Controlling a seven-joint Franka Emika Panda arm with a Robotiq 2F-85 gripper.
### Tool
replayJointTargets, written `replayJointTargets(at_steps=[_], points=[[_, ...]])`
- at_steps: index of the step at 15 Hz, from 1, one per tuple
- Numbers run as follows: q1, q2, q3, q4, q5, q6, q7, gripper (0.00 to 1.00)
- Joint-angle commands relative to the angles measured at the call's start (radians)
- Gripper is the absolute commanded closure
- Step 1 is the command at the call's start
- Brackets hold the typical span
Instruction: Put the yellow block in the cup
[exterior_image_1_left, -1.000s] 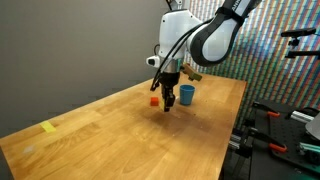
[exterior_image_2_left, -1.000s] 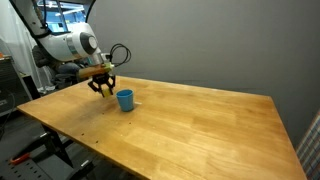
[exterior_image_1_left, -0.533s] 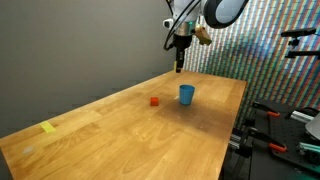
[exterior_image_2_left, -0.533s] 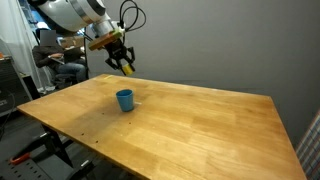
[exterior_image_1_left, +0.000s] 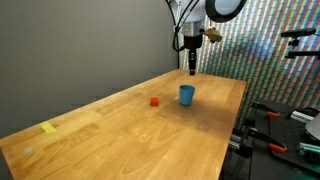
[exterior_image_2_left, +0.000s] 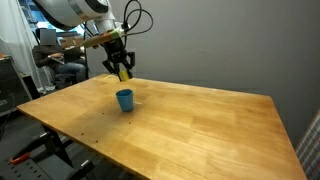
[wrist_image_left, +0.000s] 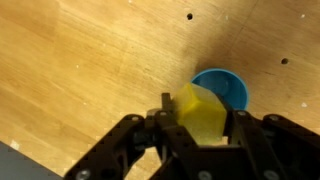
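The cup is off-center below my gripper. My gripper will move slightly to the right in the wrist view, over the cup's opening (wrist_image_left: 223, 86), to let go of the yellow block (wrist_image_left: 202, 112) next.
My gripper (wrist_image_left: 200, 125) is shut on the yellow block (wrist_image_left: 202, 112), a small bright yellow cube held between the black fingers. In both exterior views the gripper (exterior_image_1_left: 191, 65) (exterior_image_2_left: 123, 72) hangs high above the table, above the small blue cup (exterior_image_1_left: 186, 95) (exterior_image_2_left: 124, 100). The yellow block shows between the fingers in an exterior view (exterior_image_2_left: 124, 73). In the wrist view the cup (wrist_image_left: 232, 88) lies below, partly hidden behind the block, its blue rim showing to the upper right.
A small red block (exterior_image_1_left: 154, 101) sits on the wooden table (exterior_image_1_left: 120, 135) next to the cup. A flat yellow tape-like piece (exterior_image_1_left: 49, 127) lies near the table's far end. Stands and equipment stand beside the table (exterior_image_1_left: 290, 120).
The gripper rose from the table near the red block with the yellow block, then moved sideways to above the cup and came down a little.
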Motion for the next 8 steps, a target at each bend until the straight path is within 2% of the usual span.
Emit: replayJointTargets(at_steps=[1, 8], points=[[-0.04, -0.015, 0.039, -0.002, 0.112, 0.008, -0.106, 0.82], [-0.069, 0.012, 0.051, 0.012, 0.255, 0.018, -0.234, 0.82]])
